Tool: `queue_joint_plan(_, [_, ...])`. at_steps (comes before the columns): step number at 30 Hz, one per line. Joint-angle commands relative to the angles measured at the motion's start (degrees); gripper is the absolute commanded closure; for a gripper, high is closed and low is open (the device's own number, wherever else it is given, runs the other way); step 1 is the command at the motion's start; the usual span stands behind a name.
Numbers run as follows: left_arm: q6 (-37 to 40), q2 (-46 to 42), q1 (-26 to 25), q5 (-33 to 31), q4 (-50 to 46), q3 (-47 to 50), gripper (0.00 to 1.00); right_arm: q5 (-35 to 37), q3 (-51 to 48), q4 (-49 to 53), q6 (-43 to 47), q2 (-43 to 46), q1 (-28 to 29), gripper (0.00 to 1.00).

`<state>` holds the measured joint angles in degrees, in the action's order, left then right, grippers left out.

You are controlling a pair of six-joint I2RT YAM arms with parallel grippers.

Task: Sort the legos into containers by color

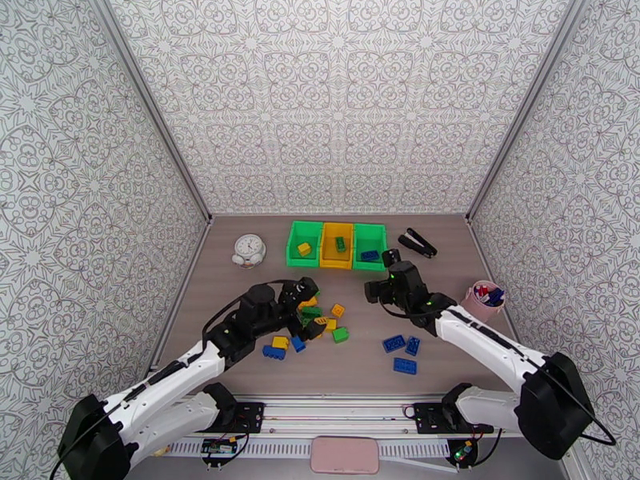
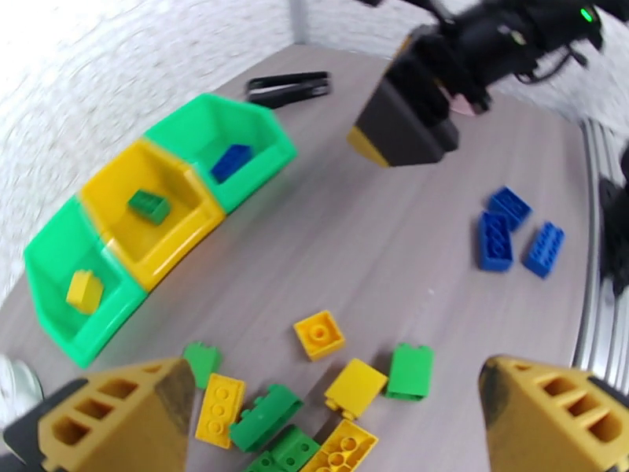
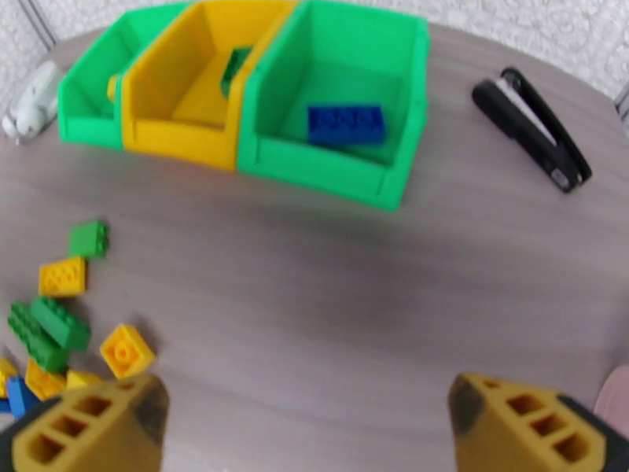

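The blue brick nearest the mixed pile is lower and closer to my base than my right gripper, which should next move back and down to straddle the brick's ends.
Three joined bins sit at the back: the left green bin (image 1: 304, 244) holds a yellow brick (image 2: 84, 291), the yellow bin (image 1: 337, 244) a green brick (image 2: 148, 206), and the right green bin (image 3: 346, 112) a blue brick (image 3: 346, 124). My left gripper (image 1: 310, 307) hangs open over a mixed pile of yellow, green and blue legos (image 2: 314, 403), with nothing between its fingers (image 2: 118, 418). My right gripper (image 1: 379, 275) is open and empty over bare table in front of the right green bin. Three blue bricks (image 1: 404, 351) lie near the right arm.
A white clock (image 1: 249, 250) stands left of the bins. A black stapler (image 1: 417, 242) lies to their right. A pink cup (image 1: 484, 299) with small coloured bits sits by the right wall. Patterned walls enclose the table.
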<state>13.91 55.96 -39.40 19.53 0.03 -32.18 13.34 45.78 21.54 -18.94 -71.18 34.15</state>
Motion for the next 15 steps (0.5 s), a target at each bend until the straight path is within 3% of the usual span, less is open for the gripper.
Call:
queue_joint_plan(1, [6.2,1.4,-0.4,6.9,1.6,1.1,0.00,2.8,-1.0,14.7,-6.8,-0.4,3.4,0.00])
queue_joint_plan(5, [6.7,2.8,-0.6,12.1,3.5,2.3,0.00,1.4,-0.5,20.0,-10.3,-2.7,7.0,0.00])
queue_joint_plan(10, [5.1,2.4,-0.9,13.1,12.1,7.2,0.00,-2.2,-0.1,24.4,-10.4,-8.6,7.9,0.00])
queue_joint_plan(15, [6.3,3.1,-1.5,14.6,11.6,7.0,0.00,-5.1,-1.7,23.4,-8.4,-10.6,7.8,0.00])
